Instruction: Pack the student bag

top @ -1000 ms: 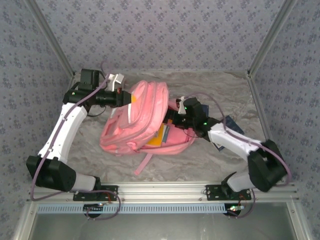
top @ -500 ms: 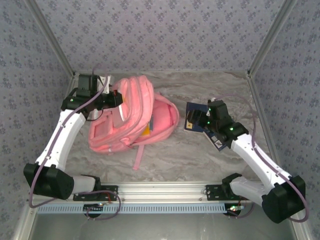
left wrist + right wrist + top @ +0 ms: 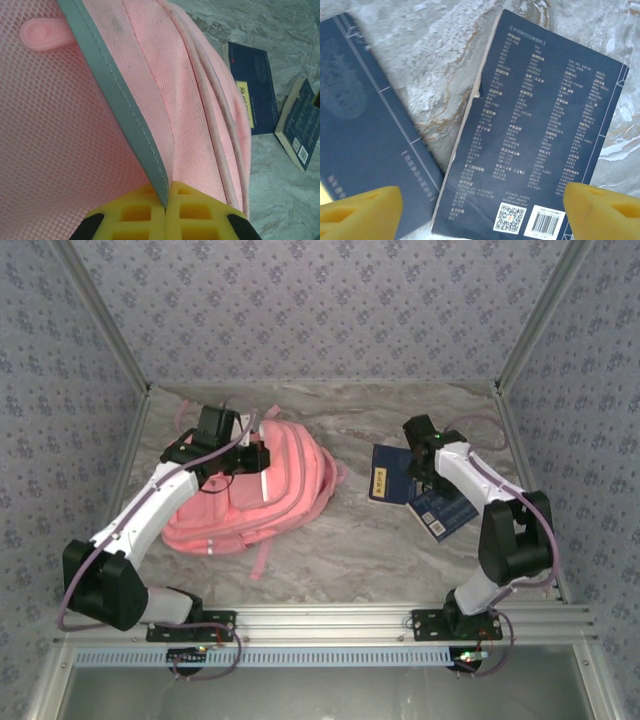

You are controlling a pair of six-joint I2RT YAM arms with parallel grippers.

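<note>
Bare tabletop beside the barcode book's long worn edge (image 3: 458, 137) facing the other book leaves room for a finger, so my right gripper will lower onto that edge next.
The student bag (image 3: 270, 490), a soft pink backpack, lies left of the table's middle. My left gripper (image 3: 256, 454) is at its top edge, its yellow pads (image 3: 197, 212) shut on the bag's grey reflective strip (image 3: 125, 115), with pink mesh (image 3: 60, 125) to the left of the strip and solid pink cloth to the right. My right gripper (image 3: 419, 472) hangs open over two dark blue books. In the right wrist view the gripper (image 3: 482, 210) straddles the near end of a book lying back cover up (image 3: 540, 135), showing a barcode. The other book (image 3: 360, 135) lies to its left.
The two books (image 3: 388, 475) (image 3: 446, 512) lie flat on the marbled tabletop (image 3: 340, 550), right of the bag. A pink strap (image 3: 262, 558) trails toward the front rail. Patterned walls enclose the table at the back and both sides.
My right gripper has left the bag's opening and swung right, over the books. My left gripper moved with the bag, which has rolled so its opening and yellow contents are hidden.
</note>
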